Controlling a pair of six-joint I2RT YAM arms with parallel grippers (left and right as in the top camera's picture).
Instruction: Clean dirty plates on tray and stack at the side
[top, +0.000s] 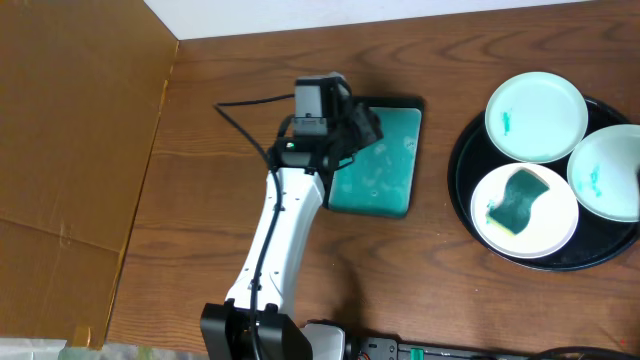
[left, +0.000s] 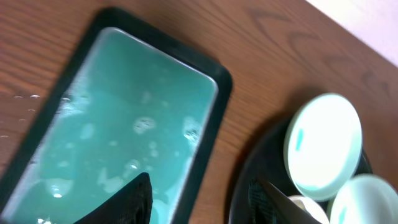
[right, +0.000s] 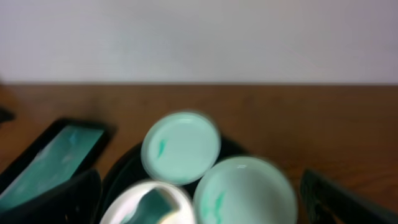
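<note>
I will next lower my right gripper onto the near plate's rim (top: 575, 220) farthest from the rectangular teal tray, as the sponge (top: 520, 197) covers the plate's middle but leaves an edge bare.
The round black tray (top: 462, 170) sits at the right and holds three white plates. The far plate (top: 536, 116) and the right plate (top: 610, 172) each show a small teal smear. The near plate (top: 550, 225) carries a dark teal sponge (top: 520, 197). My left gripper (top: 362, 125) hovers over the rectangular teal tray, left of the black tray; its wrist view shows it (left: 202, 202) open and empty. My right gripper (right: 205, 202) is open and empty, above the plates (right: 180, 148), (right: 245, 190); it is out of the overhead view.
A rectangular teal tray (top: 385, 165) with a black rim lies left of the black tray, wet with droplets in the left wrist view (left: 124, 118). A brown cardboard sheet (top: 70, 130) covers the table's left side. A black cable (top: 245, 120) runs along the top of my left arm.
</note>
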